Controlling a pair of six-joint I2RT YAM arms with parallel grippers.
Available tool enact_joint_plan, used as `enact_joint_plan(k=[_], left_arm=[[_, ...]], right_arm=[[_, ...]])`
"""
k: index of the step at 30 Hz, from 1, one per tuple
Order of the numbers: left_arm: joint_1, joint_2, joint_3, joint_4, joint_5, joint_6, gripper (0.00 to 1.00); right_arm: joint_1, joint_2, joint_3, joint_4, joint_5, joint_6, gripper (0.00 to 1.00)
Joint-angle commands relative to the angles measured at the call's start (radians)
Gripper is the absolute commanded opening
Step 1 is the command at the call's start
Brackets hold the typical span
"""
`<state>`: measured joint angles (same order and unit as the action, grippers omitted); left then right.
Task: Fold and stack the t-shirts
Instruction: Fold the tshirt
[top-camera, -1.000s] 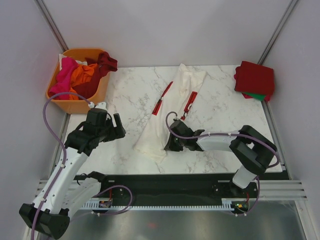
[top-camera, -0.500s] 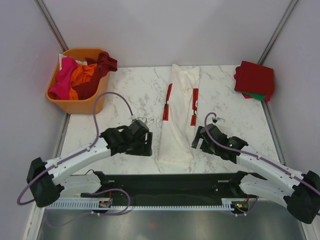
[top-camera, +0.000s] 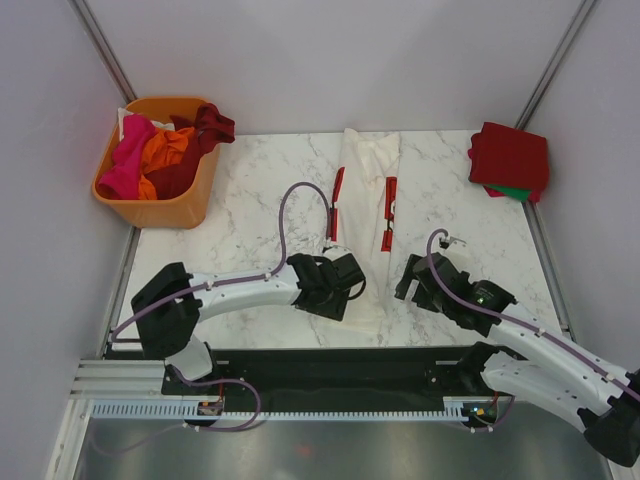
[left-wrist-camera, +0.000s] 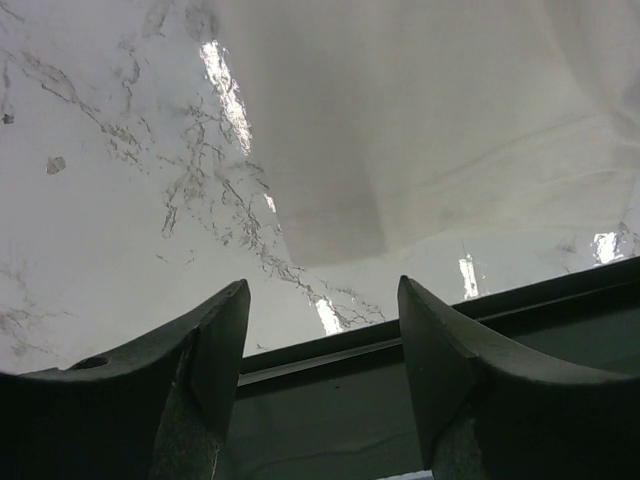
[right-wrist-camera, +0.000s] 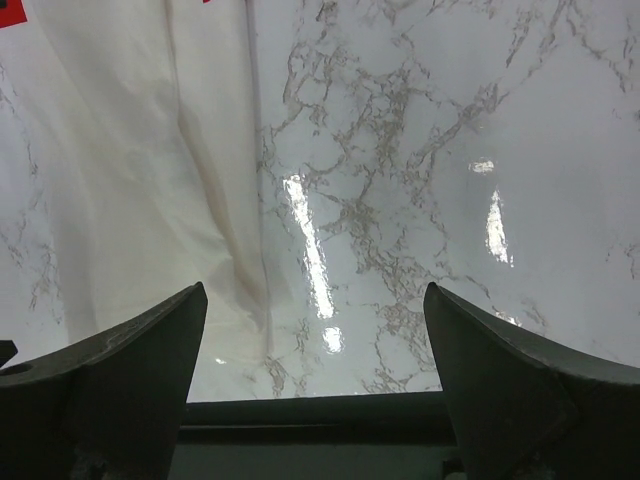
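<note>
My right gripper is open and next needs to lower its fingers back onto the shirt's loose near corner, which is below, back and to the left in the top view.
A cream-white t-shirt with red print lies as a long narrow strip down the middle of the table. My left gripper is at the strip's near-left corner, jaws open with nothing between them; in the left wrist view that gripper faces the shirt's near corner. My right gripper stands just right of the strip's near end, wide open and empty. In the right wrist view the shirt's edge lies ahead and to the left of the right gripper. Folded t-shirts, red over green, are stacked at the back right.
An orange plastic basket at the back left holds pink, orange and dark red t-shirts. The table's near edge and a black rail run just behind both grippers. Walls enclose the table on three sides.
The right gripper opened, let go of the shirt and drew back to the right. The shirt swung from slanted to straight. The left arm swept right to the shirt's near-left corner.
</note>
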<state>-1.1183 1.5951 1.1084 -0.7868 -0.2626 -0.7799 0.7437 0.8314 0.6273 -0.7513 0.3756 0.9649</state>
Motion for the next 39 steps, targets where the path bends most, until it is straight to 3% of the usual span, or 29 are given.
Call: enact_joint_plan(k=[1, 8, 12, 15, 19, 28, 32, 35, 38, 39], left_arm=[[-0.011, 0.058, 0.051, 0.038, -0.055, -0.006, 0.68], [-0.012, 0.169, 0.119, 0.064, -0.055, 0.022, 0.65], [-0.012, 0.193, 0.108, 0.066, -0.076, 0.011, 0.54], [-0.012, 0.194, 0.085, 0.069, -0.092, 0.002, 0.39], [-0.012, 0.163, 0.061, 0.069, -0.096, -0.012, 0.02], [-0.011, -0.070, 0.021, 0.060, -0.072, -0.042, 0.02], [-0.011, -0.093, -0.041, 0.057, -0.047, -0.076, 0.03], [-0.011, -0.080, -0.094, 0.057, -0.023, -0.108, 0.08], [-0.012, -0.067, -0.146, 0.060, 0.002, -0.142, 0.32], [-0.012, -0.060, -0.159, 0.060, 0.008, -0.147, 0.56]], right_arm=[[-0.001, -0.025, -0.017, -0.019, 0.014, 0.003, 0.98], [-0.001, -0.040, -0.024, -0.034, 0.020, -0.006, 0.98], [-0.003, -0.055, -0.024, -0.042, 0.019, -0.006, 0.98], [-0.001, -0.052, -0.023, -0.045, 0.020, -0.006, 0.98], [-0.001, -0.046, -0.021, -0.048, 0.020, -0.009, 0.98], [-0.003, -0.014, -0.017, -0.046, 0.029, -0.014, 0.98], [-0.003, -0.008, -0.020, -0.039, 0.020, -0.018, 0.98], [-0.001, 0.001, -0.023, -0.016, -0.020, -0.029, 0.98], [-0.001, 0.005, -0.038, 0.024, -0.072, -0.038, 0.98], [-0.001, 0.005, -0.041, 0.038, -0.081, -0.038, 0.98]])
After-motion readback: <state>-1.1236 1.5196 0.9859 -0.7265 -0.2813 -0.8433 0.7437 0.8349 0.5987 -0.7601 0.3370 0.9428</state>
